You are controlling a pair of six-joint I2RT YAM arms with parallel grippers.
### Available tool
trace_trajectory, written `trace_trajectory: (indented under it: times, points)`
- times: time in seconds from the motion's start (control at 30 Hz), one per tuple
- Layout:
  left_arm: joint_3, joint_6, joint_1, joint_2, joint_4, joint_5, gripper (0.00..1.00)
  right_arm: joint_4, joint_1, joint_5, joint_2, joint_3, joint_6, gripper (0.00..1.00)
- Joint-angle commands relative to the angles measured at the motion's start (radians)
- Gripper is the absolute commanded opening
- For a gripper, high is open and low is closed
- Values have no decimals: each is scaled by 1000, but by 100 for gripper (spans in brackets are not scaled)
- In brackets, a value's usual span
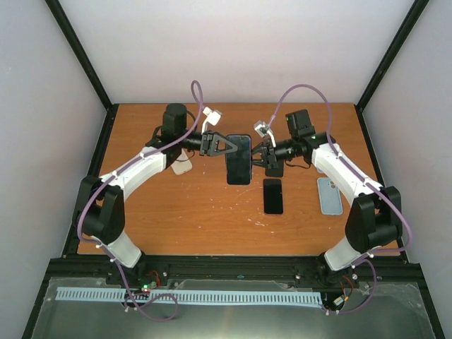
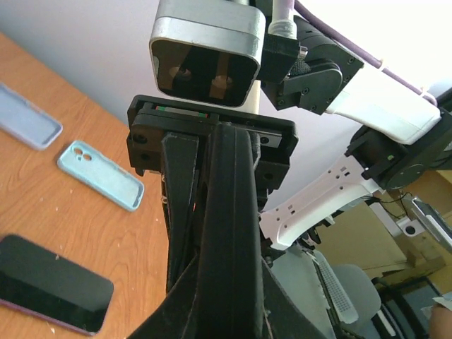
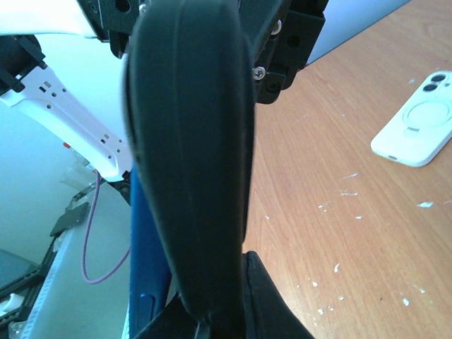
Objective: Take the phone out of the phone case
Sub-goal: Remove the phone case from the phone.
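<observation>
Next, my right gripper moves to the right in the top view and lowers to release the black case [image 1: 239,159] beside the grey-blue case. The tabletop is clear there.
A dark phone in a black phone case [image 1: 239,159] hangs above the table's middle, held between both arms. My left gripper [image 1: 223,146] is shut on its left edge. My right gripper [image 1: 260,155] is shut on its right edge. In the left wrist view the black case edge [image 2: 229,212] runs up between my fingers, at my left gripper [image 2: 226,311]. In the right wrist view the black case [image 3: 191,155] fills the jaws of my right gripper [image 3: 212,314]. A blue edge with a side button [image 3: 145,254] shows beside the case.
A second dark phone [image 1: 272,195] lies flat on the table, also in the left wrist view [image 2: 49,282]. A grey-blue case [image 1: 329,195] lies at the right, a white case [image 1: 182,168] at the left, also in the right wrist view [image 3: 417,120]. A light blue case [image 2: 99,174] lies near the grey-blue case.
</observation>
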Motion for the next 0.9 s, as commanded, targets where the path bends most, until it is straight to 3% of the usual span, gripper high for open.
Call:
trace_trajectory:
  times: [0.0, 0.1, 0.23, 0.4, 0.6, 0.87]
  points:
    - [14, 33, -29, 21, -124, -68, 5, 100, 8, -7, 45, -115, 22, 3]
    - [3, 42, -27, 41, -152, -185, 9, 183, 8, -17, 97, -196, 74, 3]
    - [-33, 10, -24, 73, -159, -319, 43, 237, -2, -8, 222, -208, 156, 3]
    - [-97, -6, -10, 27, -163, -526, 59, 182, -7, 9, 376, -148, 165, 3]
    - [-145, 56, -7, -82, -282, -877, 64, 238, -14, 59, 399, -178, 229, 3]
    - [-280, 63, -26, -138, -259, -929, 61, 227, -19, 162, 401, -173, 259, 3]
